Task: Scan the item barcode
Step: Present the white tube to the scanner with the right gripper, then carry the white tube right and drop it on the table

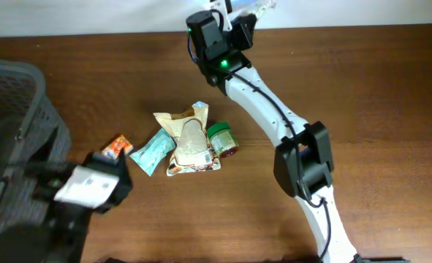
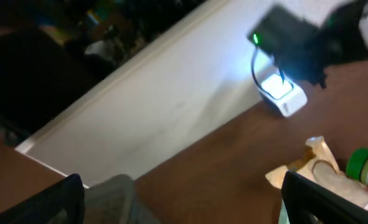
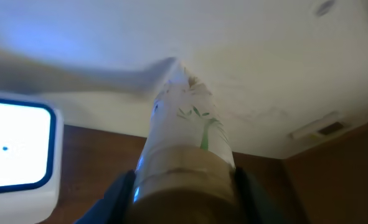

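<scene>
I will move my right gripper away from the scanner (image 3: 18,146) and release the item over the bare tabletop, since the bare tabletop is to the scanner's right in the overhead view.
My right gripper (image 3: 184,194) is shut on the item (image 3: 185,140), a white and beige tube with a green leaf print that points up and away between the dark fingers (image 3: 112,199). No barcode shows on it. The scanner (image 3: 18,146) glows white just left of the item. In the left wrist view the scanner (image 2: 282,93) sits lit at the table's far edge under the right gripper (image 2: 308,46). From overhead the right gripper (image 1: 237,29) is at the far edge. My left gripper (image 1: 120,179) hangs open and empty near the front left.
A pile lies mid-table: a kraft pouch (image 1: 190,135), a green-lidded jar (image 1: 221,137), a teal packet (image 1: 152,152) and an orange packet (image 1: 116,147). A grey mesh basket (image 1: 11,131) stands at the left edge. The right arm (image 1: 303,157) crosses the right half.
</scene>
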